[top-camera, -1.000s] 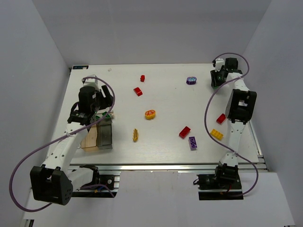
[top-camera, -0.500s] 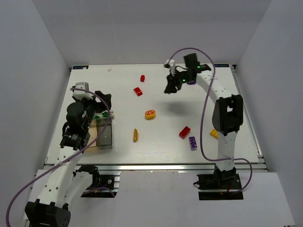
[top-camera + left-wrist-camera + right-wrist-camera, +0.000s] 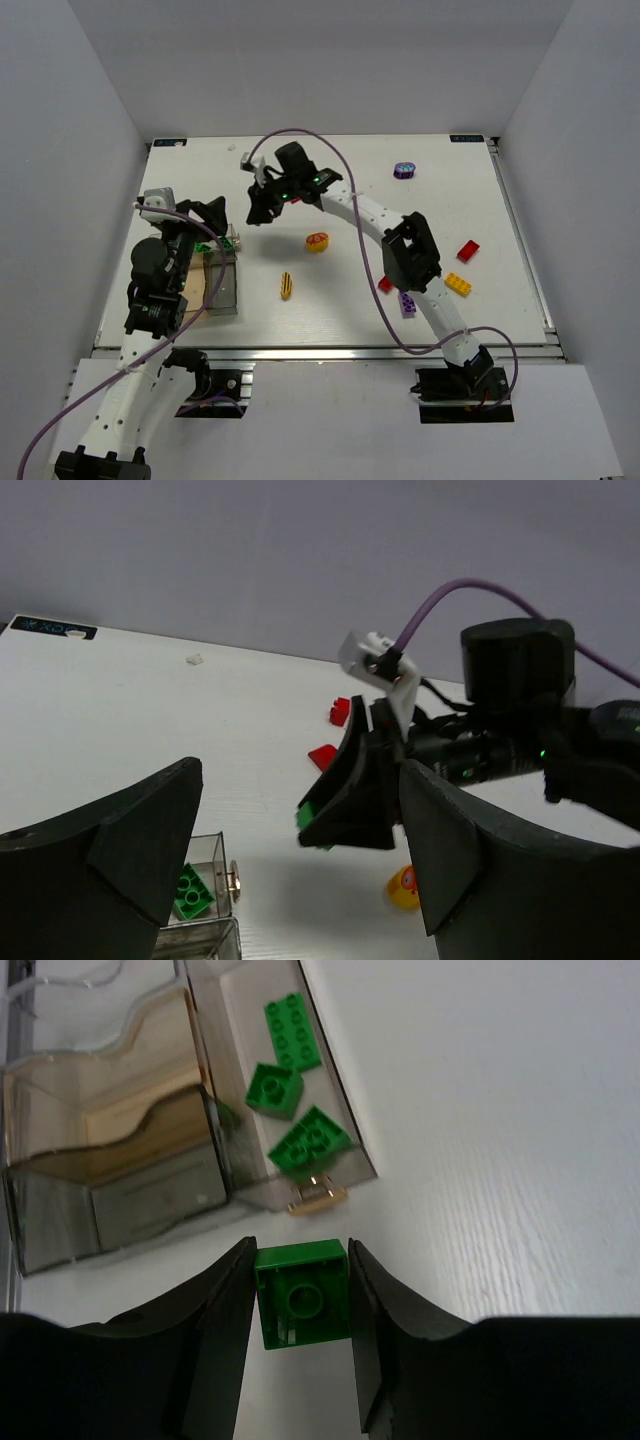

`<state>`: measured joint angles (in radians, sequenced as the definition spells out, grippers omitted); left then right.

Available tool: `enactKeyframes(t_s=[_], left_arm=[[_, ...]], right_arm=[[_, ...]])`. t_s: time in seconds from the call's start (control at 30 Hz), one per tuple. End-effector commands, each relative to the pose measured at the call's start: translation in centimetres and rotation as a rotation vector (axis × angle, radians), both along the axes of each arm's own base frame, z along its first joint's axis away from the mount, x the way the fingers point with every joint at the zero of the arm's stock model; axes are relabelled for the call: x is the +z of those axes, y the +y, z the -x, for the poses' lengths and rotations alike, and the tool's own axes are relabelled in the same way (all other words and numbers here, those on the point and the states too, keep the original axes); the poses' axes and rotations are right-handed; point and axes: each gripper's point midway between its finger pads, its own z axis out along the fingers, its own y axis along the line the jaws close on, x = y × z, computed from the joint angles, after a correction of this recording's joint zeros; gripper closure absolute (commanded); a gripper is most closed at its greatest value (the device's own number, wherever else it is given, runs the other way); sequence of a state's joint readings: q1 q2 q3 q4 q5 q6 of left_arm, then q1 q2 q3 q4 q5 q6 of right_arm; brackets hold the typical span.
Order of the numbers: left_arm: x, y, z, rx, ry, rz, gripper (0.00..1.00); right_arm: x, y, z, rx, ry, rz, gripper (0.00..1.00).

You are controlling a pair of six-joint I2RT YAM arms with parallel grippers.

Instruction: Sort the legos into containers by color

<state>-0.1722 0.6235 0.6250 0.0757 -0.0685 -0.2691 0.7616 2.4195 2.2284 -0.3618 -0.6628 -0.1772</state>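
My right gripper moves to the left in the top view, over the clear bin, next. It releases the green brick there, since green bricks lie in that bin.
My right gripper (image 3: 258, 210) is shut on a green brick (image 3: 303, 1306) and holds it above the table, just right of the containers (image 3: 215, 275). The left wrist view shows that gripper (image 3: 350, 810) with the green brick (image 3: 306, 815) at its tip. The clear bin (image 3: 235, 1050) holds three green bricks (image 3: 293, 1030). A tan bin (image 3: 110, 1160) joins it on the near side. My left gripper (image 3: 215, 222) is open and empty over the bins' far end. In its own view (image 3: 300, 780) the jaws stand wide apart.
Loose pieces lie on the table: a yellow-red round piece (image 3: 317, 241), a yellow piece (image 3: 287, 286), a red brick (image 3: 385, 284), a purple brick (image 3: 407, 303), a yellow brick (image 3: 458, 284), a red brick (image 3: 467, 251) and a purple round piece (image 3: 404, 170). Two red bricks (image 3: 340, 711) lie behind my right gripper.
My right arm has swung from the far right corner leftward across the table to beside the bins, carrying the green brick. My left arm has shifted a little toward the near side.
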Motion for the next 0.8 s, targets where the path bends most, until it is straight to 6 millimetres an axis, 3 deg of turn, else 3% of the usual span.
enactKeyframes(t_s=[0.0,0.13,0.17,0.2,0.37,0.53,0.57,0.6,0.67,0.7,0.77], left_arm=[[0.6,0.3,0.1,0.012,-0.030,-0.010,0.10],[0.6,0.2,0.1,0.006,-0.030,-0.012,0.10],[0.7,0.2,0.2,0.006,-0.031,-0.012,0.10],[0.7,0.2,0.2,0.005,-0.033,-0.011,0.10],[1.0,0.1,0.4,0.000,-0.047,-0.009,0.10],[1.0,0.1,0.5,0.000,-0.046,-0.007,0.10],[0.9,0.1,0.4,-0.001,-0.044,-0.010,0.10],[1.0,0.0,0.4,-0.006,-0.045,-0.010,0.10],[1.1,-0.1,0.5,-0.015,-0.047,-0.008,0.10],[1.0,-0.2,0.4,-0.018,-0.046,-0.010,0.10],[1.1,-0.3,0.4,-0.024,-0.046,-0.010,0.10]], right_arm=[[4.0,4.9,0.2,-0.050,-0.082,-0.157,1.00],[4.3,7.9,1.5,-0.054,-0.125,-0.208,1.00],[5.3,8.8,1.9,-0.050,-0.138,-0.233,1.00],[4.2,9.2,2.2,-0.040,-0.126,-0.225,1.00],[3.0,11.6,4.3,0.006,-0.139,-0.252,1.00],[2.9,12.7,3.9,-0.014,-0.163,-0.280,1.00],[2.9,12.7,3.5,-0.031,-0.176,-0.280,0.98],[2.8,12.7,3.4,-0.036,-0.180,-0.279,0.88],[2.7,12.7,3.1,-0.045,-0.189,-0.275,0.78],[2.6,12.6,2.8,-0.050,-0.196,-0.274,0.65],[2.4,12.4,2.5,-0.058,-0.206,-0.266,0.56]])
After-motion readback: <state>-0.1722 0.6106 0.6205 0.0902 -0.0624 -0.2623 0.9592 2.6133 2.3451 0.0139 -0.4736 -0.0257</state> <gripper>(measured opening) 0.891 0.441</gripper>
